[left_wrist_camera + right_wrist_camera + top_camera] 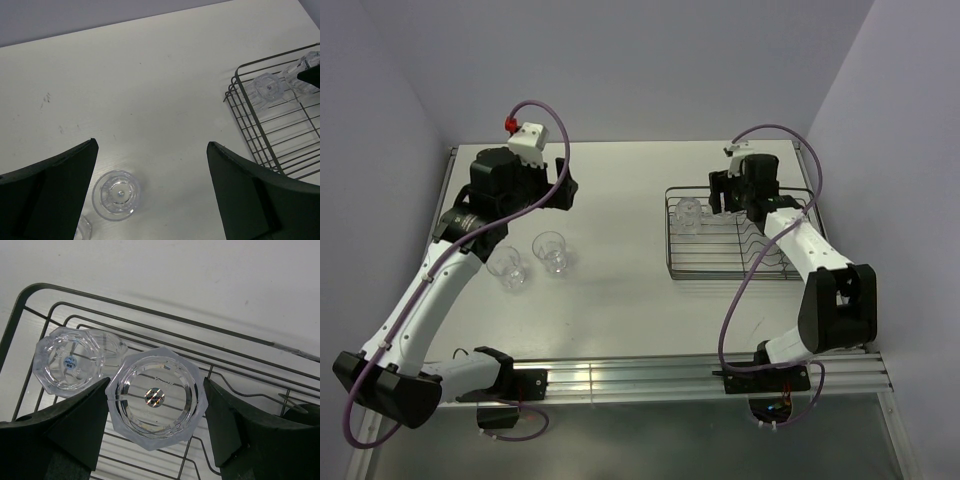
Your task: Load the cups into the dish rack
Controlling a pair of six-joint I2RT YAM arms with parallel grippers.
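The hovering tumbler's rim should go down next onto the bare rack wires (pixel 721 223) beside the first tumbler below it, as I lower my right gripper. Then I will release the tumbler.
The dish rack (pixel 740 262) sits at the right of the table. One clear tumbler (pixel 688 213) stands upside down in its far left corner; it also shows in the right wrist view (pixel 67 362). My right gripper (pixel 725 197) is over that corner. Its fingers (pixel 75 425) press both sides of a second upside-down tumbler (pixel 156 397) just above the rack wires (pixel 165 330). My left gripper (pixel 562 190) is open and empty above the table. Two more tumblers (pixel 507 268) (pixel 552 252) stand upright on the table below it. One of them (pixel 116 194) lies near the left finger. The brown mug is out of view.
The rack (pixel 250 125) and its tumbler (pixel 269 87) show at the right of the left wrist view. Wavy dividers (pixel 765 248) fill the rack's right half. Walls close in the table on the left, back and right. A metal rail (pixel 650 375) runs along the near edge.
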